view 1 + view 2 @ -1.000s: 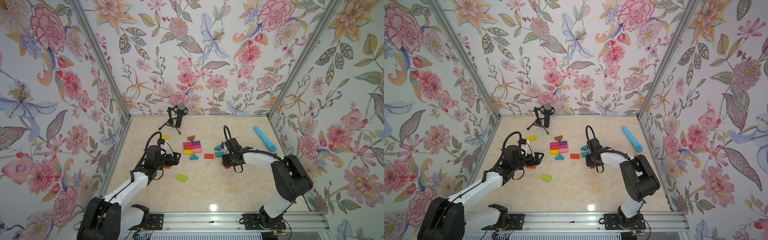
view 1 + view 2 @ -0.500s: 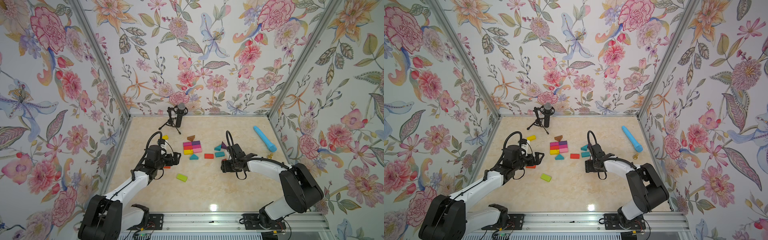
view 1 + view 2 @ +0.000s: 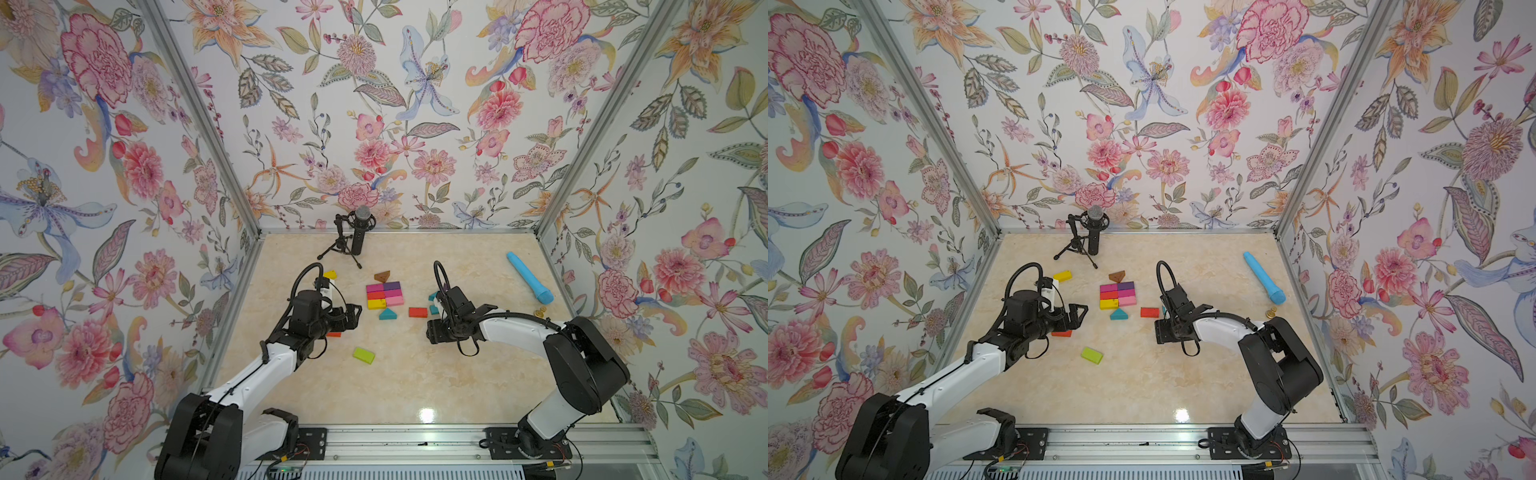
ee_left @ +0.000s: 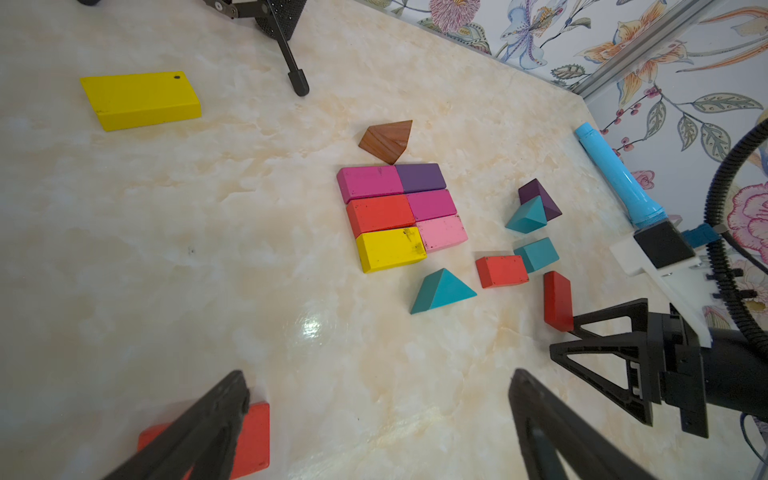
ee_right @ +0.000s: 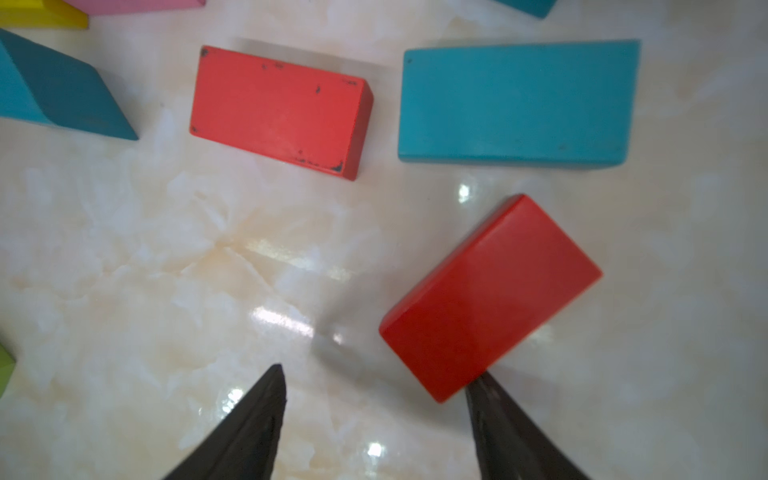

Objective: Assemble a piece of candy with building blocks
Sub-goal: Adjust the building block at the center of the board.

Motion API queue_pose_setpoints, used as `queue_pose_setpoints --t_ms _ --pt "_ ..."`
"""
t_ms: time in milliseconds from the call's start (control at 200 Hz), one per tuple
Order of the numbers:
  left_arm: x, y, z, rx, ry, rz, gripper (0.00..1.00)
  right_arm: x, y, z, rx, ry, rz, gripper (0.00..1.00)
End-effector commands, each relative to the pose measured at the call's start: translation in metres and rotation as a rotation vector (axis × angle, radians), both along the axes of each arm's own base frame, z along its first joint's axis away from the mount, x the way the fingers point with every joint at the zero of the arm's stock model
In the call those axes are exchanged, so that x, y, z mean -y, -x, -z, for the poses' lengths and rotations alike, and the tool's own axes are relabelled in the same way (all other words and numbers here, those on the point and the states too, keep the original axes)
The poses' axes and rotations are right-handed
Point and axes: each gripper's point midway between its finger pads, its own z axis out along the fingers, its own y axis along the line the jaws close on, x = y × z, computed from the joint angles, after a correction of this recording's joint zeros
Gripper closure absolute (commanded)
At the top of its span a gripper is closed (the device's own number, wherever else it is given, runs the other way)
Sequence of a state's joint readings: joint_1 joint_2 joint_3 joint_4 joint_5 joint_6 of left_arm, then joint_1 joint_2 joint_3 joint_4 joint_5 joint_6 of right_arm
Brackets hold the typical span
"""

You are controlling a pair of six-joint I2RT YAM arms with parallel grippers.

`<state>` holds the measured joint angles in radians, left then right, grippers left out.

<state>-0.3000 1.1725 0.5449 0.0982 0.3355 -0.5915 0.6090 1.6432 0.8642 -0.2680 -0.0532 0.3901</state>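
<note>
My left gripper shifts toward one finger's side next and comes down astride the red brick [image 4: 255,440], since it lies below, under that finger instead of between both.
Six building blocks [image 3: 384,295] [image 3: 1118,295] [image 4: 399,212] lie as a two-by-three slab, with a brown triangle [image 3: 382,276] [image 4: 388,139] at its far end. A teal triangle [image 3: 387,314] [image 4: 442,291] lies loose at the near end. My right gripper [image 3: 434,333] [image 3: 1163,331] [image 5: 378,374] is open and holds nothing. A dark red brick [image 5: 490,295] [image 4: 557,299] is tilted up off the table against one of its fingertips [image 5: 478,384]. The left gripper [image 3: 354,318] [image 3: 1079,316] [image 4: 380,376] is wide open over bare table, beside another red brick [image 4: 251,440] [image 3: 333,334].
A red brick [image 5: 278,110] [image 3: 417,312] and a teal brick [image 5: 515,104] lie just beyond the right gripper. A green brick [image 3: 364,355], a yellow brick [image 3: 330,274], a blue stick [image 3: 528,277] and a microphone tripod [image 3: 353,241] also stand on the table.
My right gripper has opened, but the dark red brick still rests against one fingertip, off the table. That arm has drawn back toward the front. The left arm has not moved.
</note>
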Motion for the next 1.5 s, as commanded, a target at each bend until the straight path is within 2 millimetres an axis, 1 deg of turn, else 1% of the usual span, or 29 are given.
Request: queue_pose_setpoints --t_ms 0,190,325,455,560,630,691,726,776,791,831,901,1016,1106,1191,1226,1236,1261,1371,1491 --pt "-0.005 -0.005 -0.007 0.02 -0.001 -0.019 0.01 -0.002 0.013 0.015 -0.078 0.007 -0.003 0.3" --pt "-0.004 -0.007 -0.009 0.019 -0.001 -0.018 0.01 -0.007 0.007 0.018 -0.07 0.001 -0.011 0.29" --pt "-0.006 -0.004 -0.009 0.016 -0.009 -0.025 0.01 -0.011 -0.001 0.02 -0.066 -0.014 -0.015 0.29" --pt "-0.01 -0.002 -0.006 0.009 -0.022 -0.035 0.01 -0.014 -0.003 0.019 -0.061 -0.023 -0.023 0.29" --pt "-0.01 -0.001 -0.005 0.0 -0.025 -0.036 0.01 -0.013 0.001 0.017 -0.062 -0.029 -0.025 0.29" --pt "-0.011 0.0 -0.003 -0.009 -0.046 -0.031 0.01 -0.014 0.005 0.009 -0.048 -0.042 -0.025 0.29" --pt "-0.018 0.0 -0.001 -0.024 -0.097 -0.042 0.01 -0.014 0.01 0.002 -0.037 -0.056 -0.026 0.28" --pt "-0.024 0.0 0.003 -0.043 -0.138 -0.051 0.01 -0.016 0.013 -0.004 -0.026 -0.066 -0.031 0.27" --pt "-0.032 0.0 0.009 -0.076 -0.198 -0.066 0.01 -0.017 0.014 -0.011 -0.01 -0.077 -0.034 0.21" --pt "-0.035 -0.001 0.011 -0.083 -0.215 -0.072 0.01 -0.025 0.021 -0.013 -0.006 -0.08 -0.063 0.2" --pt "-0.042 0.0 0.02 -0.122 -0.26 -0.085 0.01 -0.031 0.025 -0.018 0.007 -0.086 -0.086 0.17" --pt "-0.049 0.0 0.036 -0.177 -0.318 -0.099 0.01 -0.04 0.028 -0.023 0.034 -0.093 -0.122 0.11" --pt "-0.06 0.003 0.06 -0.244 -0.395 -0.119 0.01 -0.049 0.025 -0.027 0.078 -0.131 -0.176 0.0" --pt "-0.065 0.004 0.073 -0.292 -0.449 -0.113 0.01 -0.052 0.023 -0.027 0.084 -0.184 -0.21 0.0" --pt "-0.066 0.003 0.077 -0.314 -0.476 -0.099 0.01 -0.05 0.02 -0.027 0.08 -0.221 -0.222 0.0" --pt "-0.065 0.003 0.077 -0.317 -0.482 -0.095 0.01 -0.052 0.022 -0.027 0.072 -0.234 -0.239 0.0" --pt "-0.065 0.003 0.076 -0.316 -0.483 -0.094 0.01 -0.045 0.016 -0.027 0.074 -0.236 -0.218 0.0" --pt "-0.065 0.002 0.077 -0.318 -0.488 -0.092 0.01 -0.041 0.012 -0.028 0.073 -0.243 -0.208 0.0" --pt "-0.064 0.001 0.084 -0.344 -0.509 -0.073 0.01 -0.033 0.004 -0.033 0.083 -0.265 -0.206 0.0" --pt "-0.058 0.0 0.094 -0.372 -0.521 -0.034 0.1 -0.019 -0.006 -0.038 0.099 -0.276 -0.179 0.0"
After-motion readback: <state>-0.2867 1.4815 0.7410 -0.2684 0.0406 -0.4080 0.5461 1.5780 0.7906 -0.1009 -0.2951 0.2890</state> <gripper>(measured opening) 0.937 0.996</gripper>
